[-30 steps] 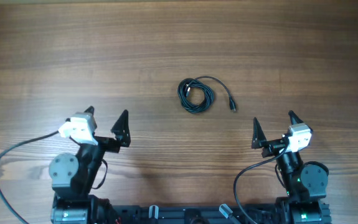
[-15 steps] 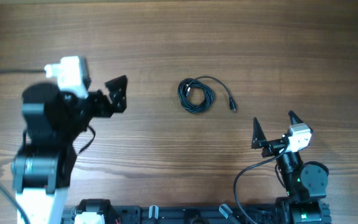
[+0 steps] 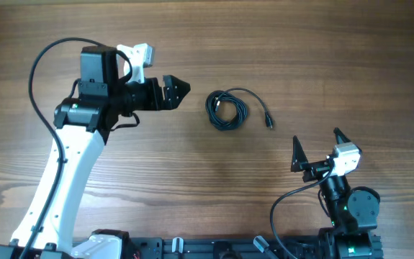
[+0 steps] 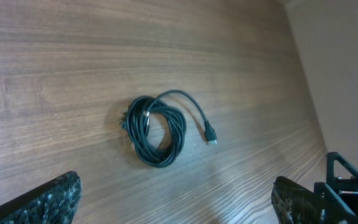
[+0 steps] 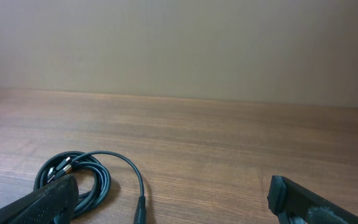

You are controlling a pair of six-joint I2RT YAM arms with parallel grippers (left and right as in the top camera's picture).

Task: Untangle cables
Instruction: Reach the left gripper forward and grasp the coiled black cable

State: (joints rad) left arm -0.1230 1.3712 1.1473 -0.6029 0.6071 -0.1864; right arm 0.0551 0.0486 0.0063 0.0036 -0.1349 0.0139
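My left gripper moves down and across onto the bundle's nearest side next, as that lies below it and to its right in the overhead view.
The cables lie as one small black coiled bundle at the middle of the wooden table, one loose end with a plug trailing right. My left gripper is open and empty, raised above the table just left of the bundle. In the left wrist view the bundle lies ahead between the open fingers. My right gripper is open and empty at the front right, short of the plug. The right wrist view shows the coil and the plug low at left.
The left arm stretches from the front left edge across the table. A thick black wire loops off it. The right arm base sits at the front right. A plain wall stands beyond the table's far edge.
My left arm has reached forward and to the right, from the front left to just left of the coiled bundle. The right arm and the cables have not moved.
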